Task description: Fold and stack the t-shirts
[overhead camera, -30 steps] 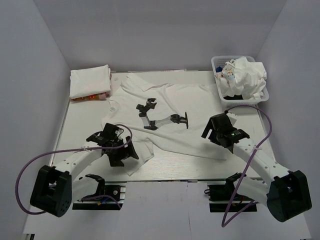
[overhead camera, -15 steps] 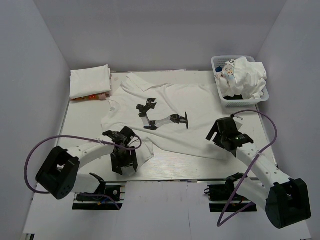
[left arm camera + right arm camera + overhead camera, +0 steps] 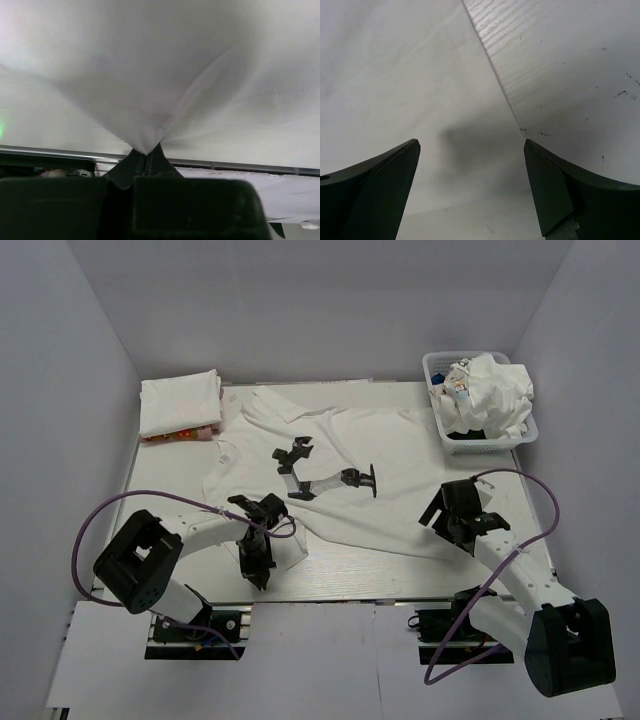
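Note:
The shirt's hem corner lies by one open finger rather than centered, so next my right gripper will draw slightly back and down onto that corner.
A white t-shirt [image 3: 400, 460] with a black chest print lies spread across the table. The end of its near sleeve is pinched in my left gripper [image 3: 262, 572], which is shut on the cloth by the table's front edge. In the left wrist view the fabric [image 3: 165, 75] rises in a peak from the closed fingertips of the left gripper [image 3: 146, 152]. My right gripper [image 3: 447, 520] hovers open over the shirt's near-right edge. The right wrist view shows the right gripper [image 3: 472, 150] holding nothing, with the shirt's edge [image 3: 405, 75] and bare table [image 3: 560, 65] below it.
A folded stack of white shirts [image 3: 180, 403] sits at the far left corner. A white lattice basket [image 3: 440, 365] at the far right holds crumpled shirts [image 3: 490, 390]. The table's front edge [image 3: 340, 585] runs just behind the left gripper.
My left gripper moved frontward to the shirt's near sleeve end and shut on it. My right gripper drifted slightly right and nearer, staying open.

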Motion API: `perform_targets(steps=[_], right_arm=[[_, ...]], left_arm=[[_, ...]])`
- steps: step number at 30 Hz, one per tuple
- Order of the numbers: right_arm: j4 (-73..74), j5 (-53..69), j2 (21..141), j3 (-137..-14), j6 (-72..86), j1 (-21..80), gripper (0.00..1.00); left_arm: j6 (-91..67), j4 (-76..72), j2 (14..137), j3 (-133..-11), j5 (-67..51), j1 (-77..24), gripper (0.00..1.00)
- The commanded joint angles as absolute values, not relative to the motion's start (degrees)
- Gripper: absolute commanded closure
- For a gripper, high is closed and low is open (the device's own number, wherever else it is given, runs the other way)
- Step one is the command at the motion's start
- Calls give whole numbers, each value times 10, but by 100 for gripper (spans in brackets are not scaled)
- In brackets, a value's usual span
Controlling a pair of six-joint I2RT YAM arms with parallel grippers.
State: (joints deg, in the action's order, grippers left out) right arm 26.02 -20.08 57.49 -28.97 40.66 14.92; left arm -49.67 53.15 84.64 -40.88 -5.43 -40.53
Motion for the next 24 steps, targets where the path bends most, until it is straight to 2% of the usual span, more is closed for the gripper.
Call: perform_targets(steps=[1, 12, 21, 24], right_arm=[[277, -207, 547, -276, 420, 136, 10], [337, -164, 476, -243, 446, 105, 11], [281, -100, 512, -200, 477, 98, 30], [261, -98, 526, -190, 485, 96, 45]], left_arm=[[-510, 512, 841, -396, -4, -410, 100], [-499, 646, 737, -402, -25, -416, 100], [-476, 643, 681, -391, -43, -416, 100], [-469, 624, 670, -386, -54, -416, 100]])
